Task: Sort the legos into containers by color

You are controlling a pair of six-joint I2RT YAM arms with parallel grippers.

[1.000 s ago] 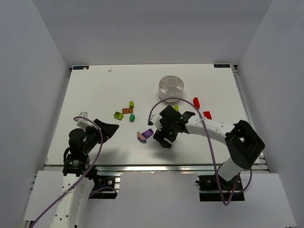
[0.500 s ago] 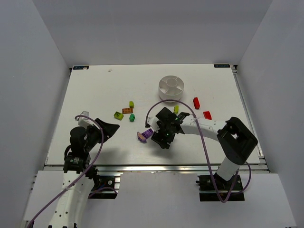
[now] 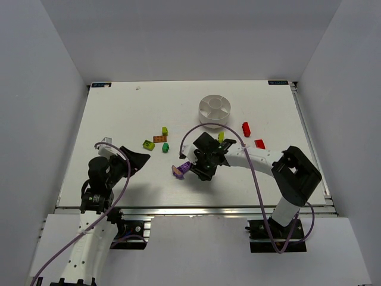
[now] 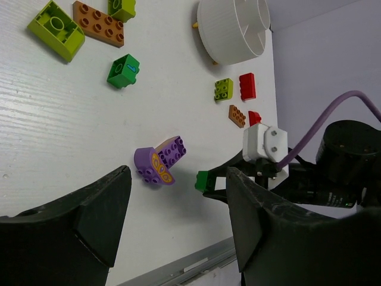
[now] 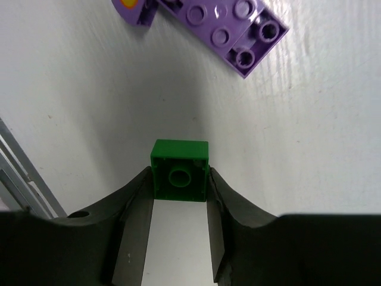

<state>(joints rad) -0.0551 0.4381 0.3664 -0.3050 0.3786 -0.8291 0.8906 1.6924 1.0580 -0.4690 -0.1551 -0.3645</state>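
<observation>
The white dish stands outward of my right gripper, so it needs to lift the green brick outward over the white dish's empty outer section (image 3: 225, 110) and release it.
My right gripper (image 3: 199, 173) is shut on a dark green brick (image 5: 179, 172), held by its two sides low over the table, just right of a purple brick pair (image 3: 181, 170). That green brick also shows in the left wrist view (image 4: 202, 180). The white compartment dish (image 3: 204, 113) stands at the back, and no brick shows inside it. Loose on the table are a yellow-green brick (image 3: 148, 144), an orange plate (image 3: 159, 139), a green brick (image 3: 165, 147) and two red bricks (image 3: 246, 128). My left gripper (image 3: 140, 162) is open and empty at the near left.
A small yellow-green brick (image 3: 221, 136) and a red brick (image 3: 259, 143) lie beside the right forearm. An orange brick (image 4: 237, 115) lies near them. The table's metal front rail (image 3: 196, 210) runs in front of both grippers.
My right gripper has moved a little to the left, closer to the purple bricks, and closed on the green brick. The left arm has barely moved.
</observation>
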